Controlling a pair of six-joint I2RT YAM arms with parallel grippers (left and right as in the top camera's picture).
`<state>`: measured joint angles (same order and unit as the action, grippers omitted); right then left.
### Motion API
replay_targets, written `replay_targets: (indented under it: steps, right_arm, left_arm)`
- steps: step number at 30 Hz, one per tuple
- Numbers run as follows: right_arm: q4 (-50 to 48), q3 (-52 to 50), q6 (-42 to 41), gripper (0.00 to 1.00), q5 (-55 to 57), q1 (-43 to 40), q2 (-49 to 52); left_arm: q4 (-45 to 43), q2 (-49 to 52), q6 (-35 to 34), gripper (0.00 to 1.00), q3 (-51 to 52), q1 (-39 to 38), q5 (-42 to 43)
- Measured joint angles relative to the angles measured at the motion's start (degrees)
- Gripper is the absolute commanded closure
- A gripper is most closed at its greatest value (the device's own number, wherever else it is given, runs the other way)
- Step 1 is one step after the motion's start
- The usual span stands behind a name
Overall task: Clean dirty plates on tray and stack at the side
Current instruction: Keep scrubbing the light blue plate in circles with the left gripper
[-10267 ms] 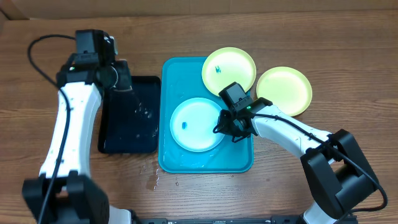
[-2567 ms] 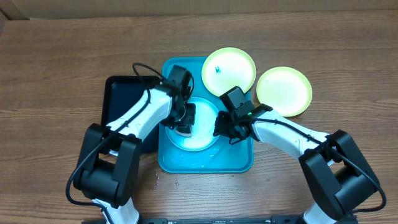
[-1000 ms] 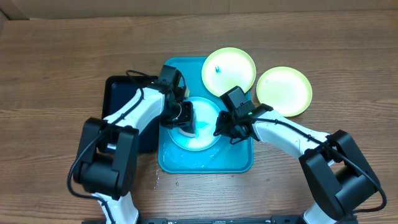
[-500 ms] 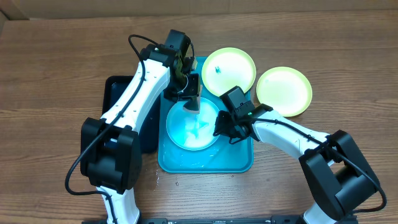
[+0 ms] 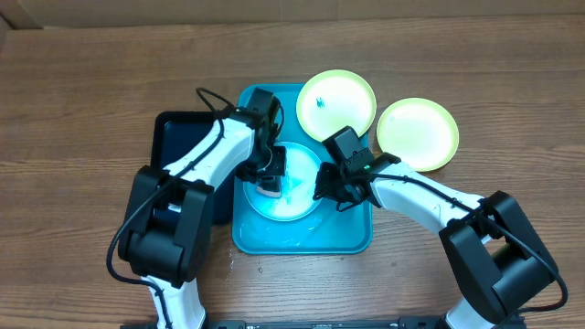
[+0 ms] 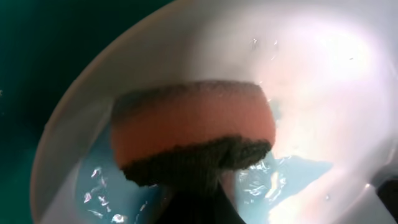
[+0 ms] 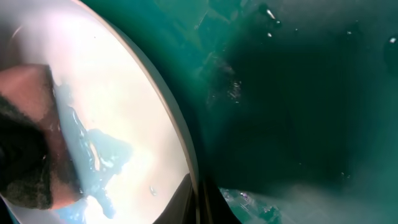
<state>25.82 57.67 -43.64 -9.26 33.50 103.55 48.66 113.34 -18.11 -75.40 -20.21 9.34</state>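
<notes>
The smeared plate needs to be wiped by my left gripper. Then the sponge should be lifted to the left in the overhead view, over to the black tray [image 5: 183,139], and let go.
The white plate [image 5: 294,190] lies wet in the blue tray [image 5: 347,236]. My left gripper [image 5: 271,174] is shut on an orange sponge [image 6: 193,127] with a dark scrub side and presses it on the plate's left part [image 6: 323,81]. Blue-tinted water smears the plate. My right gripper [image 5: 325,187] is shut on the plate's right rim [image 7: 186,155]; the sponge also shows in the right wrist view [image 7: 28,124]. One yellow-green plate [image 5: 336,105] with a small blue smear rests on the tray's far right corner. The other yellow-green plate [image 5: 418,133] lies on the table to the right.
A narrow black tray [image 5: 183,151] lies left of the blue tray, partly under my left arm. Water drops lie on the wood in front of the blue tray's left corner [image 5: 228,260]. A cardboard edge runs along the back [image 5: 292,9].
My left gripper with the sponge has come back down from above the white plate's far part onto its left part. The right gripper holds the rim as before.
</notes>
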Motion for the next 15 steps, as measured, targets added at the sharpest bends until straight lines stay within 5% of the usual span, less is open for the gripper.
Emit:
replay_targets:
  steps: [8, 15]
  right_arm:
    - [0.31, -0.04, 0.00, 0.96, 0.68, -0.09, 0.00]
    - [-0.26, -0.04, 0.02, 0.96, 0.04, -0.02, 0.00]
  left_arm:
    - [-9.97, -0.74, -0.02, 0.96, 3.74, -0.39, 13.90]
    - [3.91, 0.13, 0.96, 0.96, -5.42, -0.28, 18.21]
